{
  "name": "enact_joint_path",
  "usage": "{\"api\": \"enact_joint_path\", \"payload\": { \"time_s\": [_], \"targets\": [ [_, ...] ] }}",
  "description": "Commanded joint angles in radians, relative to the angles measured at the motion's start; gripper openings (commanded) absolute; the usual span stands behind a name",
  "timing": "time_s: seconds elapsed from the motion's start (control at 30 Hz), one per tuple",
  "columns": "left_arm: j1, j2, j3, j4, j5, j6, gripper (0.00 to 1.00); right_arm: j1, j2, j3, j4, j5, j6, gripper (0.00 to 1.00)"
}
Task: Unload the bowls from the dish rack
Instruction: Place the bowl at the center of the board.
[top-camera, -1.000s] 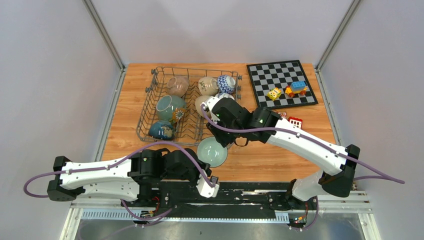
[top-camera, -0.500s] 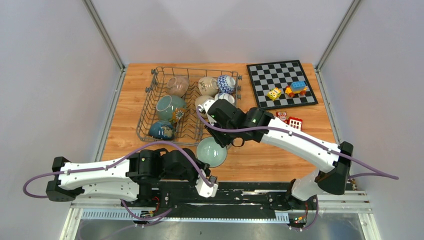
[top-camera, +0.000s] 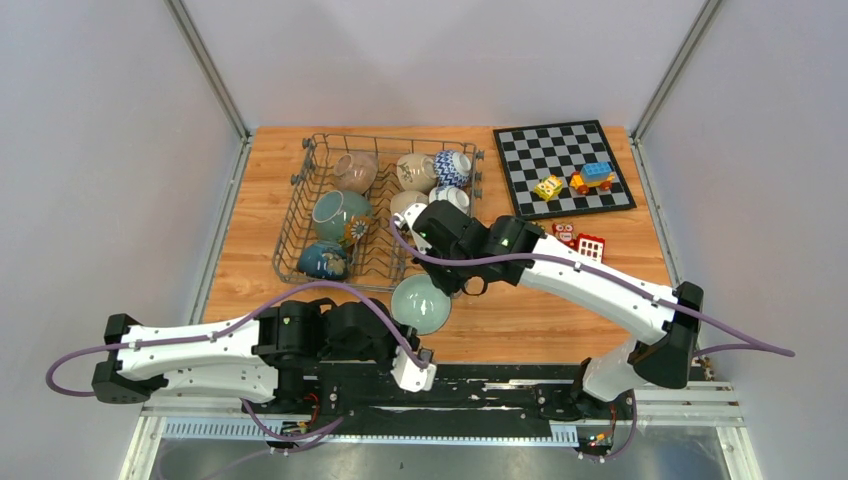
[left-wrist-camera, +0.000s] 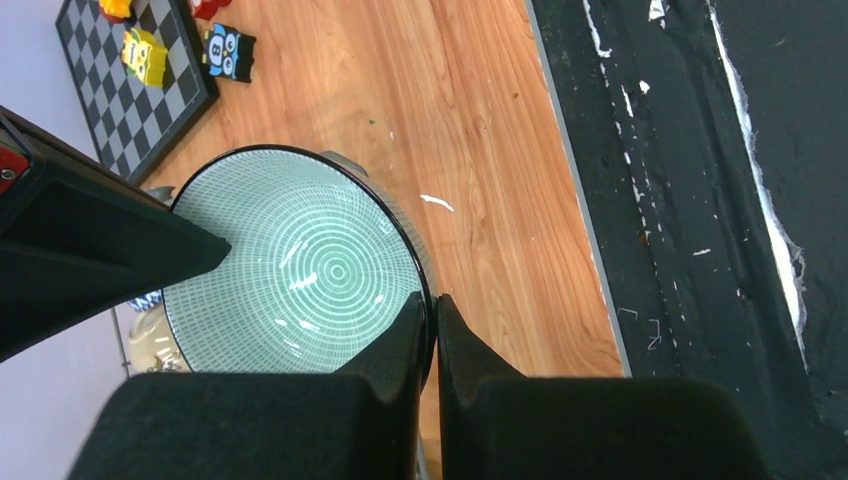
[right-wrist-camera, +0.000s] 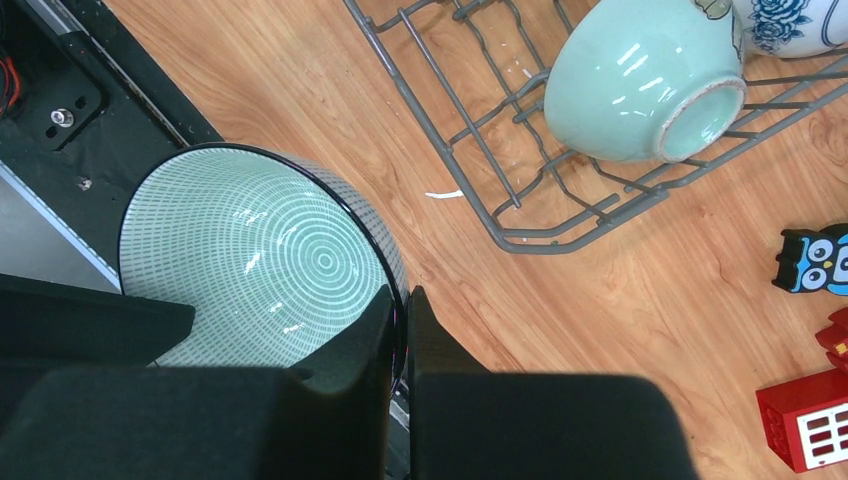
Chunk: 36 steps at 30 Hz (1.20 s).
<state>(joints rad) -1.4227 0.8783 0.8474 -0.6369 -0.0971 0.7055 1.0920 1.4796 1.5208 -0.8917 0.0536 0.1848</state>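
Observation:
The bowl should be set free next on the open wood past the red block (top-camera: 625, 241), so the right gripper should go to the right in the top view, then down.
A pale green bowl with fine white rings (top-camera: 420, 303) sits just in front of the dish rack (top-camera: 296, 215), over the wooden table. My left gripper (top-camera: 398, 323) is shut on its near rim, seen as black fingers pinching the dark edge (left-wrist-camera: 434, 315) of the bowl (left-wrist-camera: 300, 270). My right gripper (top-camera: 446, 284) is shut on the rim at the far right, one finger inside and one outside (right-wrist-camera: 402, 300) the bowl (right-wrist-camera: 260, 250). Several bowls remain in the rack: a teal one (top-camera: 340, 213), a dark blue one (top-camera: 322, 260), a pinkish one (top-camera: 355, 170) and a pale green one (right-wrist-camera: 640, 80).
A black-and-white chessboard (top-camera: 565, 165) with toy blocks (top-camera: 590, 178) lies at the back right. A red block (top-camera: 590, 244) and an owl figure (right-wrist-camera: 812, 260) lie on the wood right of the rack. The black base strip (top-camera: 500, 385) runs along the near edge.
My right gripper has closed on the green bowl's rim, and its arm has shifted slightly left. The left gripper has kept its hold on the bowl.

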Motion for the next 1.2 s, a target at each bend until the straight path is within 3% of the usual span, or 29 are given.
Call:
{"api": "enact_joint_path", "payload": {
  "time_s": [0.0,0.07,0.1,0.17,0.2,0.23,0.37,0.53,0.67,0.77,0.97,1.17],
  "targets": [
    [-0.007,-0.027,-0.003,0.126,-0.067,-0.061,0.08,0.022,-0.005,0.013,0.006,0.014,0.032,0.04],
    [-0.007,-0.037,0.000,0.131,-0.088,-0.076,0.28,0.021,-0.011,0.015,0.010,0.021,0.038,0.04],
    [-0.007,-0.044,0.002,0.138,-0.099,-0.081,0.45,0.021,-0.014,0.019,0.014,0.022,0.042,0.04],
    [-0.007,-0.064,0.003,0.160,-0.127,-0.101,0.70,0.020,-0.017,0.029,0.022,0.032,0.052,0.04],
    [-0.007,-0.075,0.004,0.171,-0.140,-0.110,0.96,0.021,-0.021,0.031,0.024,0.037,0.053,0.04],
    [-0.007,-0.086,0.006,0.180,-0.153,-0.122,0.99,0.021,-0.025,0.034,0.026,0.048,0.057,0.04],
    [-0.007,-0.107,0.045,0.189,-0.287,-0.214,1.00,-0.007,-0.071,0.050,0.004,0.167,0.057,0.04],
    [-0.007,-0.119,0.104,0.188,-0.496,-0.368,1.00,-0.191,-0.205,0.025,-0.037,0.177,0.043,0.04],
    [0.001,-0.113,0.115,0.264,-0.568,-0.461,1.00,-0.398,-0.337,-0.046,-0.038,0.155,0.058,0.04],
    [0.059,-0.090,0.104,0.326,-0.543,-0.553,1.00,-0.535,-0.426,-0.117,-0.023,0.172,0.084,0.04],
    [0.314,-0.009,0.082,0.364,-0.357,-0.890,1.00,-0.787,-0.566,-0.328,0.031,0.216,0.209,0.04],
    [0.365,0.003,0.008,0.339,-0.360,-1.084,1.00,-1.051,-0.661,-0.560,0.123,0.151,0.419,0.04]
  ]
}}
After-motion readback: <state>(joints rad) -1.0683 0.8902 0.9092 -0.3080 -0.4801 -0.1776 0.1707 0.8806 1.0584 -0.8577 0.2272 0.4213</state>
